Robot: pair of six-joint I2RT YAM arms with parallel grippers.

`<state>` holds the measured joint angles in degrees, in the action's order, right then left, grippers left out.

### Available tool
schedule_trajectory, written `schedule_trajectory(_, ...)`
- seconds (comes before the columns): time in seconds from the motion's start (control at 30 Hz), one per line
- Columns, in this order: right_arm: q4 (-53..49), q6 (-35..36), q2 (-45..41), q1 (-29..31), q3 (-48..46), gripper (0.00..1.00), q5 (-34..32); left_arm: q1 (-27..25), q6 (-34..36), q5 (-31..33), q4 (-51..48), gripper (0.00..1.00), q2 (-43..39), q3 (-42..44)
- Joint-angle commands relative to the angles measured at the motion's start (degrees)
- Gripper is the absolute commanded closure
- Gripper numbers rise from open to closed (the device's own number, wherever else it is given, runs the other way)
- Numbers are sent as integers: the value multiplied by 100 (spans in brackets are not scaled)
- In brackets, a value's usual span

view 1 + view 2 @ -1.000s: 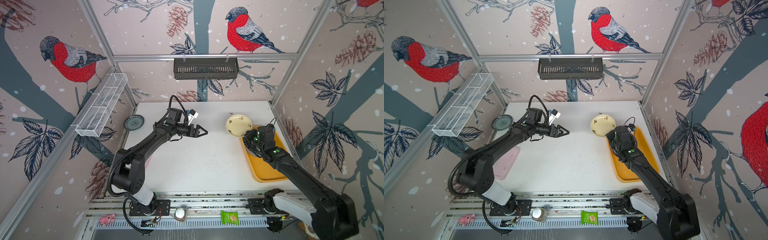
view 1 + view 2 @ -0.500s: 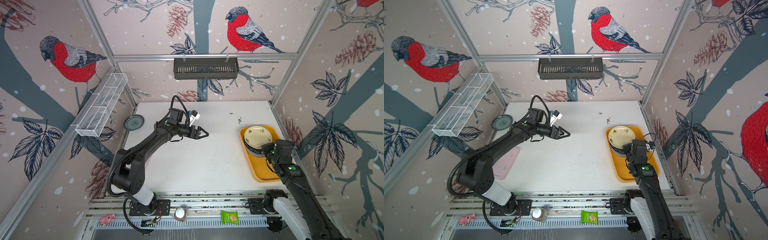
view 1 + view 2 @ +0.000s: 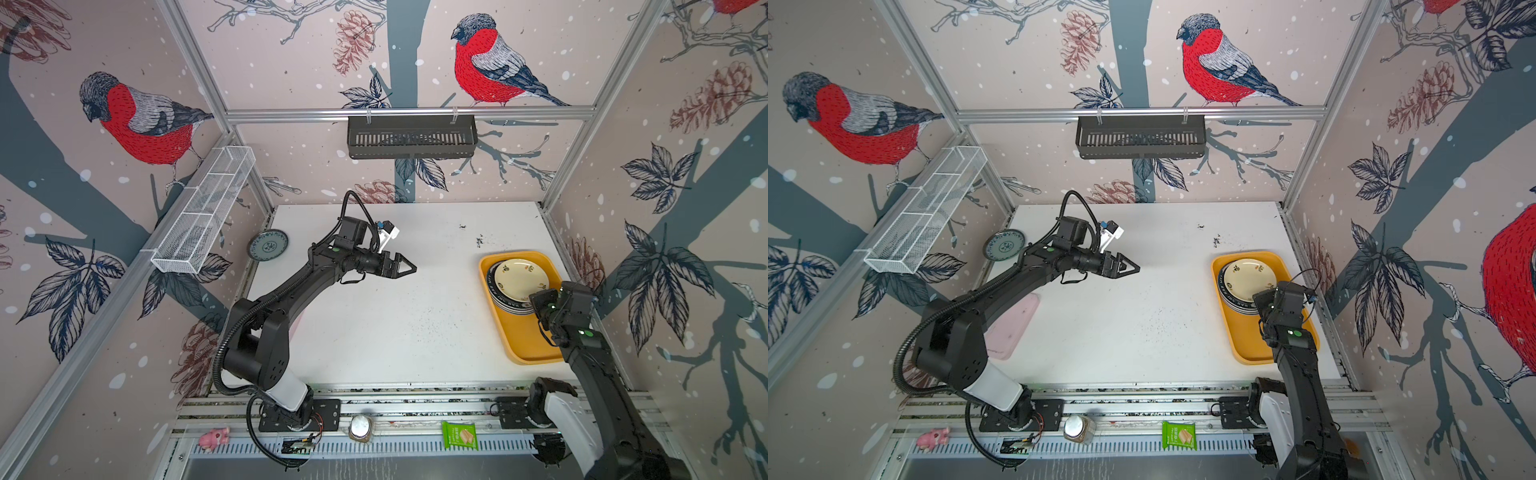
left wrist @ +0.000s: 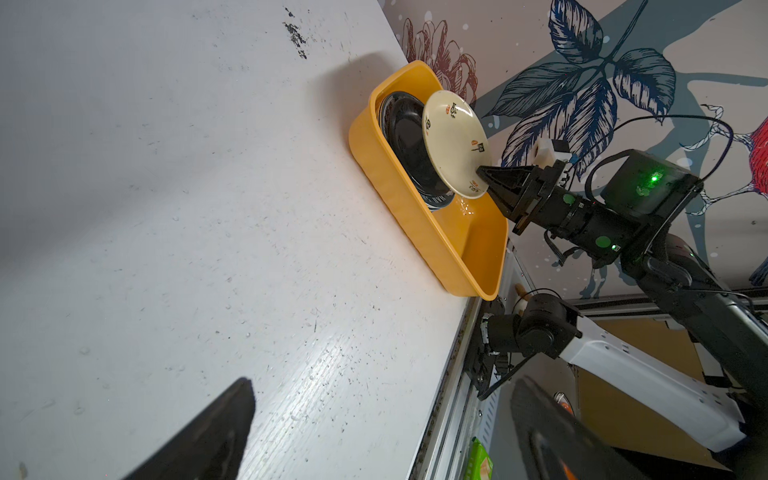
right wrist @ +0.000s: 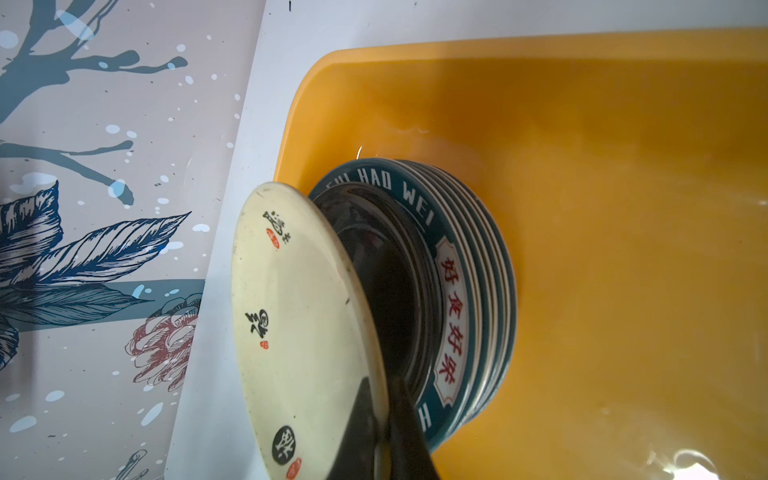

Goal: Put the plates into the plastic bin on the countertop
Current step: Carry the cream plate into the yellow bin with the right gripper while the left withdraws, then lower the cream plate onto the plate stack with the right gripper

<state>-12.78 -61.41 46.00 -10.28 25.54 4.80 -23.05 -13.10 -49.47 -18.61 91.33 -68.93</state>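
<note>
My right gripper should next lower the cream-yellow plate, which is still raised and tilted, onto the black plate atop the stack (image 3: 509, 306) (image 5: 385, 276) below it. Then it should let go of the cream-yellow plate's near rim.
My right gripper (image 5: 384, 386) is shut on the near rim of a cream-yellow plate (image 5: 299, 332). It holds that plate (image 3: 519, 278) tilted over a stack of plates (image 5: 457, 291) with dark-green lettered rims and a black one on top. The stack (image 3: 509, 306) sits in the far half of the yellow plastic bin (image 3: 536, 353) at the countertop's (image 3: 395, 324) right edge. My left gripper (image 3: 409, 268) hangs open and empty above the countertop's middle left. A blue-grey patterned plate (image 3: 268, 244) lies by the left wall.
A black slotted basket (image 3: 411, 137) hangs on the back wall and a white mesh basket (image 3: 203, 212) on the left wall. A pink tray (image 3: 1013, 328) lies under my left arm. A jar (image 3: 360, 428), a green packet (image 3: 459, 434) and a pink toy (image 3: 214, 436) sit on the front rail.
My right gripper has carried the cream-yellow plate from over the countertop beside the bin's far corner to above the stack inside the bin. My left arm has barely moved.
</note>
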Motion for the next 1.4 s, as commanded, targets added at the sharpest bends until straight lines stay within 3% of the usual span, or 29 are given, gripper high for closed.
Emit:
schedule_trajectory(0.0,425,114,154,-8,83,98,109,2,167,13,-58,4,23,-47)
schedule_trajectory(0.7,560,323,1052,-1,287,94,76,2,228,285,-199,4,-19,-78)
schedule_trajectory(1.37,585,378,1214,0,223,87,92,4,225,351,-203,4,7,-70)
